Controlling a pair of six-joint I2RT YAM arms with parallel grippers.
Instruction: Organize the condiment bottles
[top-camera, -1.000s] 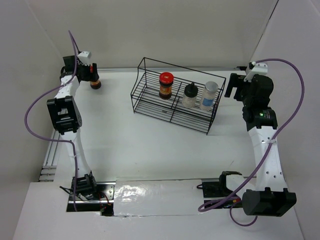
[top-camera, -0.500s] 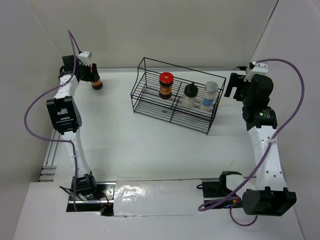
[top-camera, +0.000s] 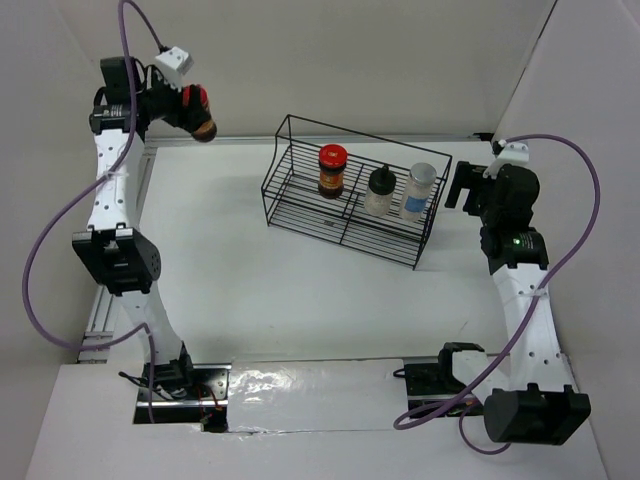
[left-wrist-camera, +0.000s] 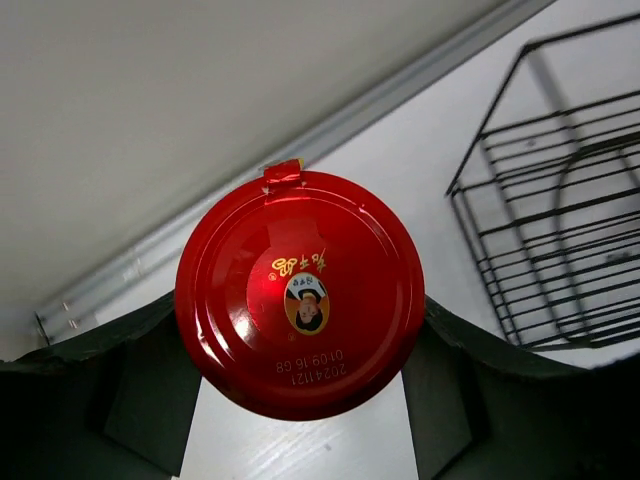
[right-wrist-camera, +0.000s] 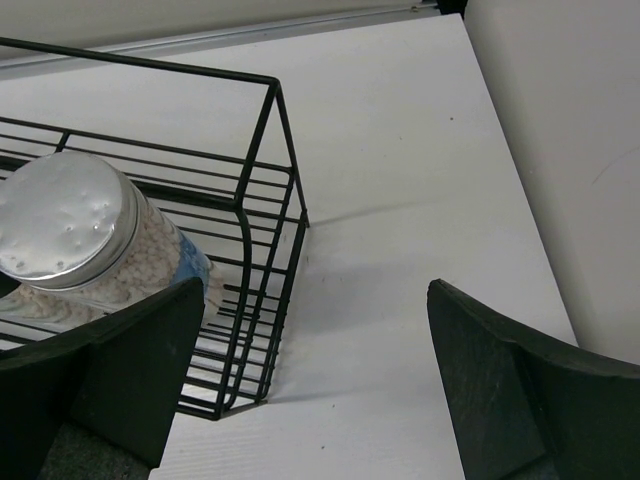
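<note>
I will move my left gripper to the right in the top view next, lower it to the rack's end beside its red-lidded jar and let go there, because that end is empty.
My left gripper (top-camera: 185, 110) is shut on a dark jar with a red lid (top-camera: 199, 113) and holds it high above the table's far left corner. In the left wrist view the red lid (left-wrist-camera: 300, 292) fills the space between my fingers (left-wrist-camera: 150, 390). A black wire rack (top-camera: 290, 215) stands at the back middle. It holds a second red-lidded jar (top-camera: 332, 171), a clear bottle with a black cap (top-camera: 379, 191) and a whitish bottle with a pale cap (top-camera: 419, 190). My right gripper (top-camera: 460, 180) is open and empty just right of the rack. The whitish bottle (right-wrist-camera: 80, 240) shows at the left of the right wrist view.
White walls close the table at the back and on both sides. The rack's right end (right-wrist-camera: 270, 250) stands close to my right gripper's left finger (right-wrist-camera: 110, 370). A metal rail (top-camera: 105, 300) runs along the table's left edge.
My left gripper has lifted the red-lidded jar off the table, up and a little right. The right arm has shifted slightly.
</note>
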